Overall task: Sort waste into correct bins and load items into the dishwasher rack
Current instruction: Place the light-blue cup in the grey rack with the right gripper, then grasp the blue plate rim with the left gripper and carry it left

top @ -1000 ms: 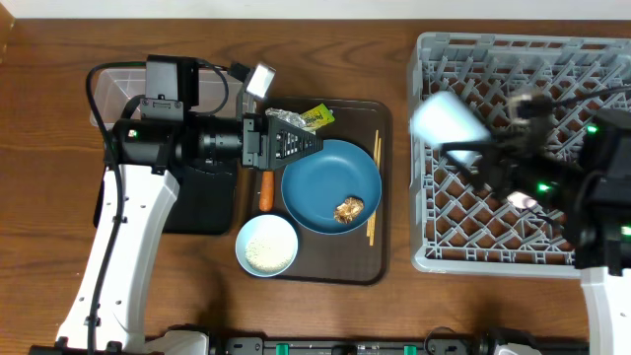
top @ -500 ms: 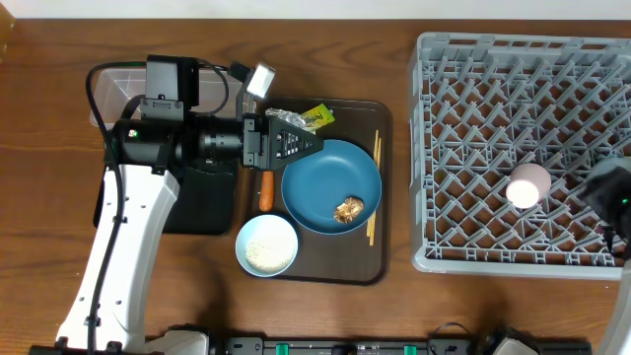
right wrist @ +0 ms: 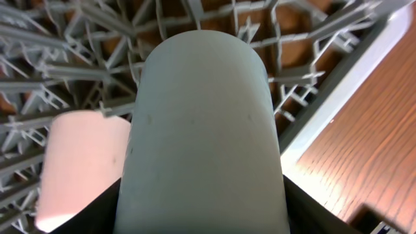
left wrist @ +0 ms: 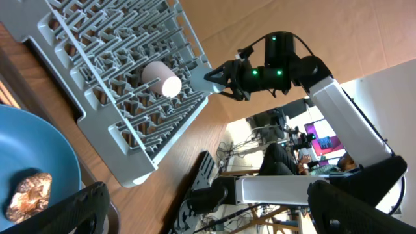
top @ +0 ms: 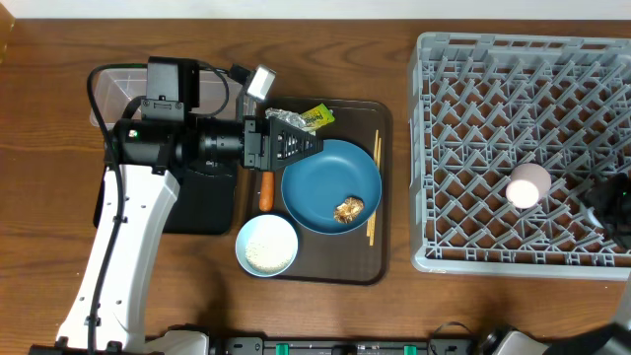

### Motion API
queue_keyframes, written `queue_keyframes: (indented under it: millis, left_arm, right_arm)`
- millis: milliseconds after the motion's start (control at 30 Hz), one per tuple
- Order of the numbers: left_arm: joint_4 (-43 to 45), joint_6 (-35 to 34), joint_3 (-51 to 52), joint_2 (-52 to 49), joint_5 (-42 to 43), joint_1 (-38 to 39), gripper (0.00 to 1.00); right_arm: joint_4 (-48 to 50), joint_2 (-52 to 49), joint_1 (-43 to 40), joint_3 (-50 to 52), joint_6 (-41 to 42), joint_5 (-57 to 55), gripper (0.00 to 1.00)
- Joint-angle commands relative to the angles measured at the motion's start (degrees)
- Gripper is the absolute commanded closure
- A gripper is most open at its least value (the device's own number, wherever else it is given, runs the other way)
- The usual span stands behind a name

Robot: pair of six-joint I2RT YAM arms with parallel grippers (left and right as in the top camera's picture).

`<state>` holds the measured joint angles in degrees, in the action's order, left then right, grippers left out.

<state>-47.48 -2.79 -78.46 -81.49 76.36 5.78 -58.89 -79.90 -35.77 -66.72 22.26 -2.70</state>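
Note:
My left gripper should tilt downward next and bring its open fingers down on both sides of the dark-blue plate's rim beside the sausage [top: 265, 193].
My right gripper [right wrist: 201, 221] is shut on the light-blue cup [right wrist: 201, 123], held over the grey dishwasher rack [top: 493, 59] at its front right corner. The pink cup [top: 528, 185] lies on its side in the rack, just left of that cup in the right wrist view [right wrist: 78, 162]. My left gripper [top: 301, 144] is open and empty above the dark-blue plate's [top: 320, 177] far left edge. The plate holds a gold foil lump [top: 348, 208]. A yellow-green sachet [top: 317, 116], orange-brown sausage [top: 265, 193], chopsticks [top: 374, 187] and light-blue bowl of rice [top: 266, 246] lie around it. Silver foil [top: 259, 81] lies behind the plate.
These things sit on a brown serving tray [top: 340, 268]. A clear tub [top: 110, 91] and a black tray [top: 202, 207] lie at the left, partly under my left arm. The right arm [top: 611, 202] sits at the frame's right edge. No crumpled paper shows.
My right arm has swung with the light-blue cup from the rack's left side to its front right corner, uncovering the pink cup. The left arm has not moved.

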Motion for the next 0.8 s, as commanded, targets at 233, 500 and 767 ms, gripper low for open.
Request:
queue_keyframes:
  millis: [233,500,767]
  left_arm:
    - [-0.22,0.20,0.35,-0.07,-3.91,-0.20,0.02]
    - [-4.22,0.72,0.35,-0.07,-17.14,1.44,0.02]
    - [-9.70,-1.40,1.62,-0.17,-56.43,11.47,0.02]
  right_arm:
    - [0.72,-1.62,-1.90,-1.27,0.63,5.42,0.01]
    - [1.16,5.99,-1.14,-4.59,-7.30,28.92,0.03]
    - [4.09,17.11,5.95,-4.83,-9.92,38.07,0.01]
